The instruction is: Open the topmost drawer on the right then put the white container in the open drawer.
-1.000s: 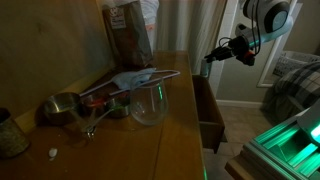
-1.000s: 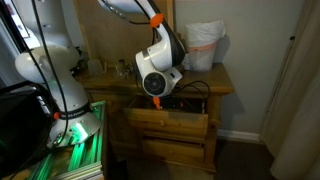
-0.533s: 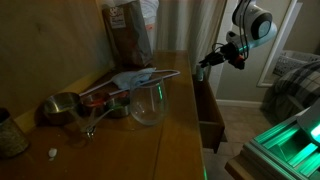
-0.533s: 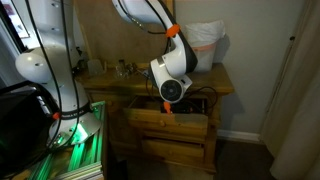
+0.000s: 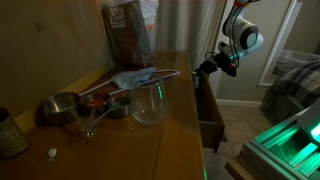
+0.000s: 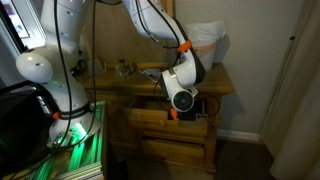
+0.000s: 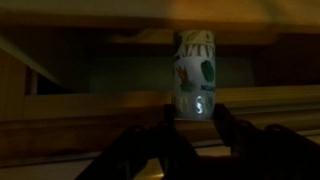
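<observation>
My gripper brings the white container [image 7: 194, 72] down into the open drawer [image 7: 138, 75] next and releases it there, since the drawer's opening lies just below my gripper.
The white container [image 7: 194, 72] is a small pale cylinder with a green print. It stands upright between my gripper's [image 7: 195, 118] dark fingers [image 7: 160, 128], which close on its lower part. Behind it are wooden edges of the cabinet. In both exterior views the topmost drawer [image 5: 209, 112] [image 6: 168, 121] stands pulled out of the wooden cabinet. My gripper [image 5: 205, 68] hangs just above the open drawer beside the cabinet top, and in an exterior view [image 6: 173, 112] it is at the drawer's opening. The container itself is visible below my gripper in the first exterior view, but hidden in the second.
On the cabinet top [image 5: 170, 140] stand a large clear glass [image 5: 148, 103], a brown paper bag [image 5: 128, 30], metal measuring cups [image 5: 62, 108] and scattered utensils. A white plastic bag [image 6: 204, 45] sits at the top's far end. A bed [image 5: 292, 85] lies beyond.
My gripper has moved down, from higher above the open drawer to just above it. The drawer has not moved.
</observation>
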Robot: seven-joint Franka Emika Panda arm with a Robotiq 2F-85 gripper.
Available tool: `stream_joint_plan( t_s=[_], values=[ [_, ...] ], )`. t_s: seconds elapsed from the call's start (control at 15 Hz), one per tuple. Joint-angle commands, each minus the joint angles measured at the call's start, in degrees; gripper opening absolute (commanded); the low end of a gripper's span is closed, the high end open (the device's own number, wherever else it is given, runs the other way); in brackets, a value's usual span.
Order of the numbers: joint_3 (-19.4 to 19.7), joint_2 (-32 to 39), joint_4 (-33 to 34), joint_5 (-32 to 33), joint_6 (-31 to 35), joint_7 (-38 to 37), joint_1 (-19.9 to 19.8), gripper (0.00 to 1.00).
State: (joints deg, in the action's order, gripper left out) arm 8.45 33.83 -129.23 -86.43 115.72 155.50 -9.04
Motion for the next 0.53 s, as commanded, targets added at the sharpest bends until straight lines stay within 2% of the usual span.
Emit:
stream_joint_plan(
  t_s=[0.0,0.47],
  values=[
    [-0.1,4.8,5.1,1.0,-1.4,1.4,0.2,0.2],
    [-0.4,10.3,10.7,2.3,-1.6,1.2,0.6,0.2]
  ],
)
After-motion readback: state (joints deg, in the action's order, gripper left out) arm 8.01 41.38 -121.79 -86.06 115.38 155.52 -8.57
